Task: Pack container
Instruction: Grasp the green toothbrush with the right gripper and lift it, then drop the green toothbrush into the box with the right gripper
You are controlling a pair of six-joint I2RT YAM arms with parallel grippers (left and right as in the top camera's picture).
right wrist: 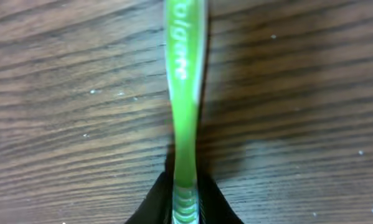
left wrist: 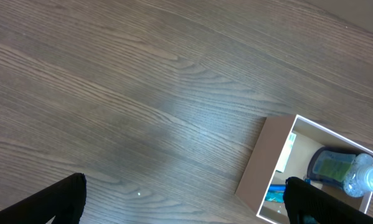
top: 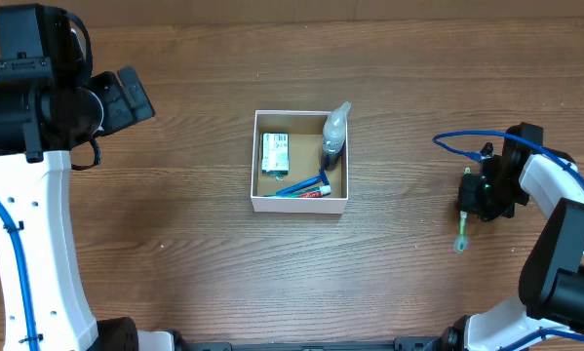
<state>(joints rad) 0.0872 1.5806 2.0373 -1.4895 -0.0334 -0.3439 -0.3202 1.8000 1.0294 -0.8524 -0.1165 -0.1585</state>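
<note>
The box is to the left of my right gripper in the overhead view, so my right gripper should next lift and swing over the container's bare middle (top: 305, 154) to let go of the toothbrush.
The container (top: 259, 156), a square box with white walls and a brown inside, sits mid-table. It holds a spray bottle (top: 334, 135) leaning in its right corner, a small green-and-white packet (top: 275, 151) and a blue-and-red tube (top: 301, 187). It also shows in the left wrist view (left wrist: 261, 163). My right gripper (top: 464, 216) is shut on a green toothbrush (right wrist: 185, 93), whose end (top: 461, 240) lies just over the table at the far right. My left gripper (left wrist: 183, 199) is open and empty, raised at the far left.
The wood-grain table (top: 175, 253) spreads around the box. A blue cable (top: 457, 144) loops above my right wrist. My left arm's white link (top: 28, 244) stands along the left edge.
</note>
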